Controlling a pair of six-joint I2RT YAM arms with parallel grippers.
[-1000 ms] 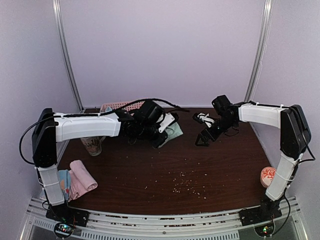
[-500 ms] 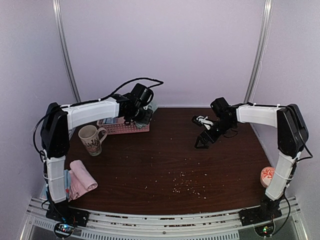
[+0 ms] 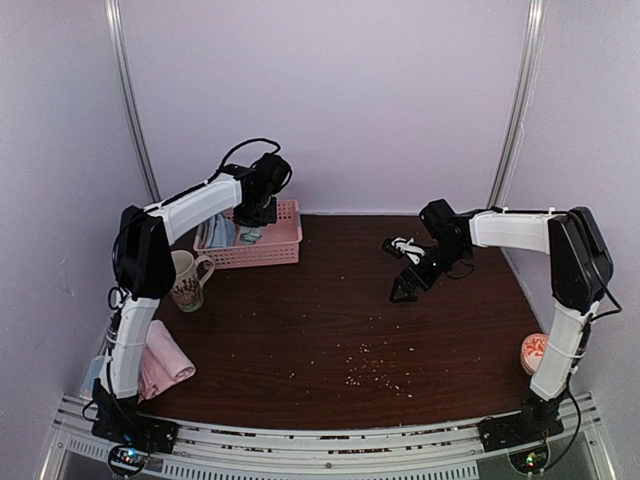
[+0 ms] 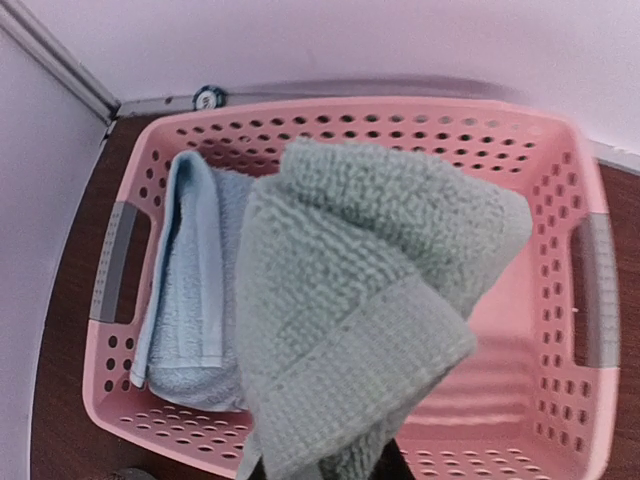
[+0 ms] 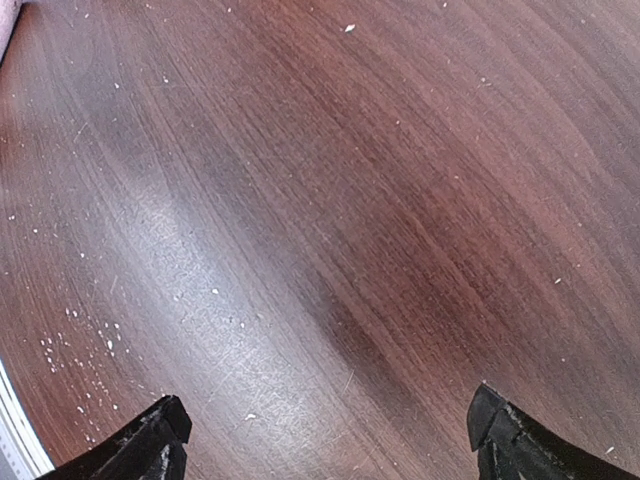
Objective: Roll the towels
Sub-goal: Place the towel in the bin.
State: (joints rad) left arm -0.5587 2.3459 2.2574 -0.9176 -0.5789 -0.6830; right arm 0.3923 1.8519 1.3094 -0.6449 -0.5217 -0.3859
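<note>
The basket still has room beside the light blue towel (image 3: 238, 238), so my left gripper needs to go down and to the left in the top view and release there.
A pale sage green towel (image 4: 350, 300), loosely rolled, hangs over the pink basket (image 4: 350, 110), and my left gripper (image 3: 256, 212) is shut on it. The fingers are almost wholly hidden behind the cloth in the left wrist view. A light blue towel (image 4: 190, 290) lies rolled along the basket's left side. Seen from above, the basket (image 3: 285, 245) stands at the back left, and a pink rolled towel (image 3: 165, 358) lies at the front left by the left arm's base. My right gripper (image 5: 330, 440) hangs open over bare wood right of centre (image 3: 405, 290), with nothing between its fingers.
A patterned mug (image 3: 185, 280) stands just in front of the basket's left end. A small printed cup (image 3: 537, 352) sits at the right edge near the right arm's base. Crumbs (image 3: 365, 365) are scattered over the dark wooden table (image 3: 330, 320). Walls close in the back and sides.
My left arm has swung from the table's middle to the back left, carrying the green towel over the basket. The right gripper has barely shifted.
</note>
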